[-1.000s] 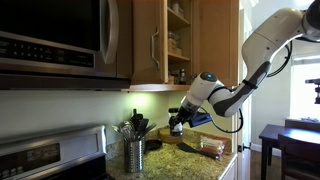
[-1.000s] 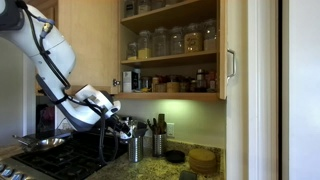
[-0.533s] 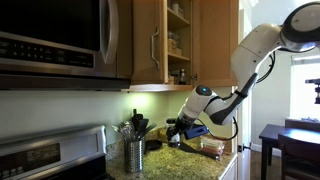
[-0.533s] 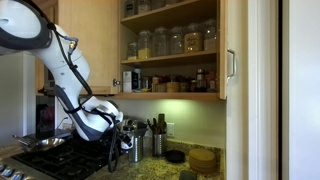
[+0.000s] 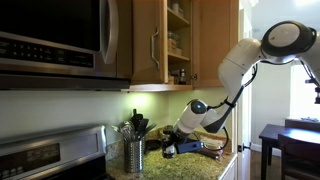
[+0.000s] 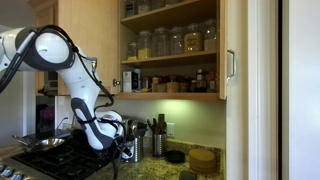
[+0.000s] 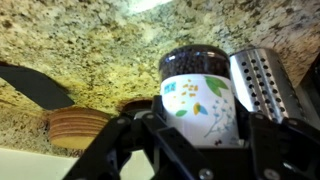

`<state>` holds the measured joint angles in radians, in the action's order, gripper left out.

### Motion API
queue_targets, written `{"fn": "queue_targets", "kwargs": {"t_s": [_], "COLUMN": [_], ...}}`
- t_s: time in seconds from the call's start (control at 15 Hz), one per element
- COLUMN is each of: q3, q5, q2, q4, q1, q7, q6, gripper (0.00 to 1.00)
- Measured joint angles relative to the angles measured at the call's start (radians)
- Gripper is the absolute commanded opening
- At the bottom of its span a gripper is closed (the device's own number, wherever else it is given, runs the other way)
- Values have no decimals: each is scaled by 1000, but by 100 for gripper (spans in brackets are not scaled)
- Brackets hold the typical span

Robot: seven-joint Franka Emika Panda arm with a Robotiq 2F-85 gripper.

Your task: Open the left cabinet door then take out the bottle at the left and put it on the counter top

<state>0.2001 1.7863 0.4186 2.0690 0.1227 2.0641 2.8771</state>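
Observation:
My gripper with the bottle [image 7: 197,100] lowers onto the bare granite counter top beside the steel utensil holder next and releases the bottle, since that spot lies clear.
My gripper [image 7: 200,140] is shut on the bottle [image 7: 197,100], a small dark bottle with a white flowered label and a dark cap. In both exterior views the gripper [image 5: 170,148] [image 6: 125,152] is low over the speckled granite counter top [image 7: 90,50] [image 5: 190,165], beside the steel utensil holder [image 7: 265,85] [image 5: 134,155]. The bottle does not touch the counter yet. The left cabinet door [image 6: 233,60] [image 5: 215,40] stands open, and the shelves with jars [image 6: 170,42] show.
A stack of wooden coasters [image 7: 78,125] [image 6: 203,160] and a dark spatula [image 7: 35,85] lie on the counter. The stove [image 5: 50,155] [image 6: 50,160] is beside the utensil holder, under the microwave [image 5: 55,35]. The adjoining cabinet door [image 5: 150,40] is closed.
The arm has come down from just under the cabinet toward the counter with the bottle in the gripper. It now sits low beside the utensil holder.

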Motion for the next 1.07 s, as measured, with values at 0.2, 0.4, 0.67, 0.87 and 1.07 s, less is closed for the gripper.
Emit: {"fn": "queue_targets", "kwargs": {"t_s": [0.2,0.4,0.67,0.87,1.07], "q3": [12,20,28,30,31], "q5": [72,109,121,146,153], "q2": [62,109,149,166,175], "q4": [-21,-32,-35,-35,-35], "q1": [-20,-36,-47,-56,-67], "q7": [100,157,187,213,226], "q6": [-56,-104,-146,-179,-210], "gripper": [38,38,38,38,95]}}
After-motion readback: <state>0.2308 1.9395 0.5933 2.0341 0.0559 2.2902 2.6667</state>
